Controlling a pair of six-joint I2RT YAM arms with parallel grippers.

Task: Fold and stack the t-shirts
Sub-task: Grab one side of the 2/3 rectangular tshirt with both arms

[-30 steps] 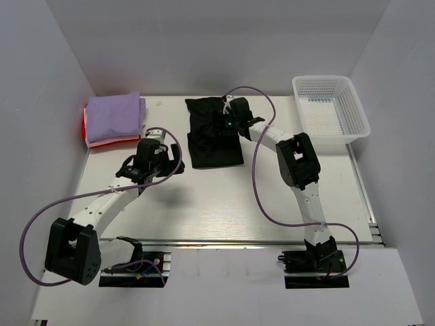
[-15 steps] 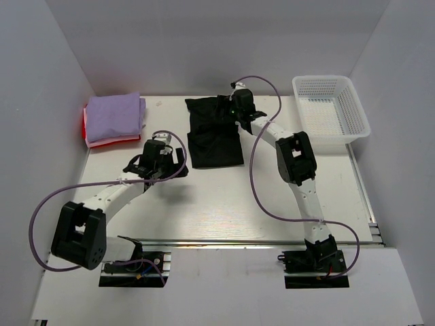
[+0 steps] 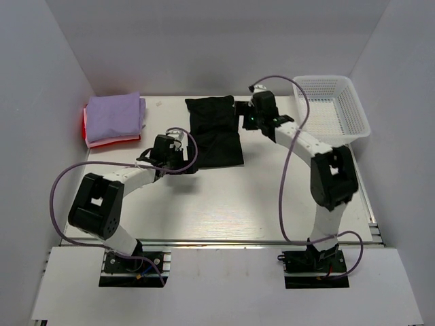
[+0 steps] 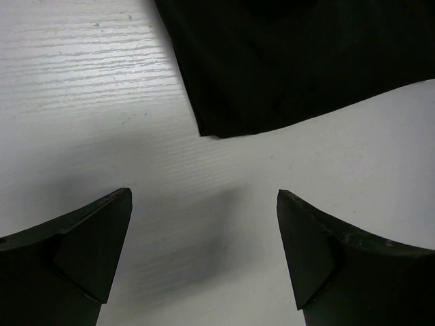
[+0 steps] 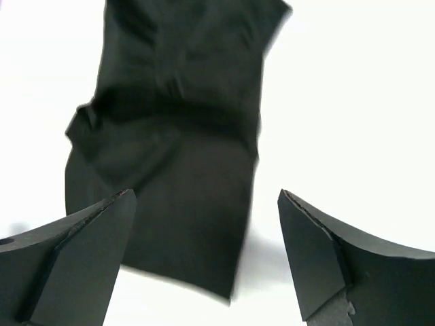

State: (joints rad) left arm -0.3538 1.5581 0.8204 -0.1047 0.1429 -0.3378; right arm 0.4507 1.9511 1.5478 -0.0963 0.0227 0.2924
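Note:
The black t-shirt's nearest corner (image 3: pixel 198 166) (image 4: pixel 206 129) is farther out than my left gripper, whose open fingers are above bare table short of the cloth. My left gripper should next move gently down and outward onto that corner.
The black t-shirt (image 3: pixel 214 132) lies folded into a long rectangle at the back middle of the table. The lavender t-shirt (image 3: pixel 114 115) lies folded on the red-pink t-shirt (image 3: pixel 86 128) at the back left. My left gripper (image 3: pixel 181 157) is open and empty, just short of the black shirt's near-left corner. That corner shows ahead of the fingers in the left wrist view (image 4: pixel 211 129), where the gripper (image 4: pixel 204 204) is over bare table. My right gripper (image 3: pixel 245 121) is open and empty by the shirt's right edge. In the right wrist view the gripper (image 5: pixel 207 200) hangs above the black shirt (image 5: pixel 177 149).
A white mesh basket (image 3: pixel 361 129) stands at the back right, next to the right arm's elbow. White walls close the table on the left, back and right. Purple cables loop from both arms.
The right gripper has moved from over the black shirt's top to its right edge. The left gripper has moved right, toward the shirt's near-left corner.

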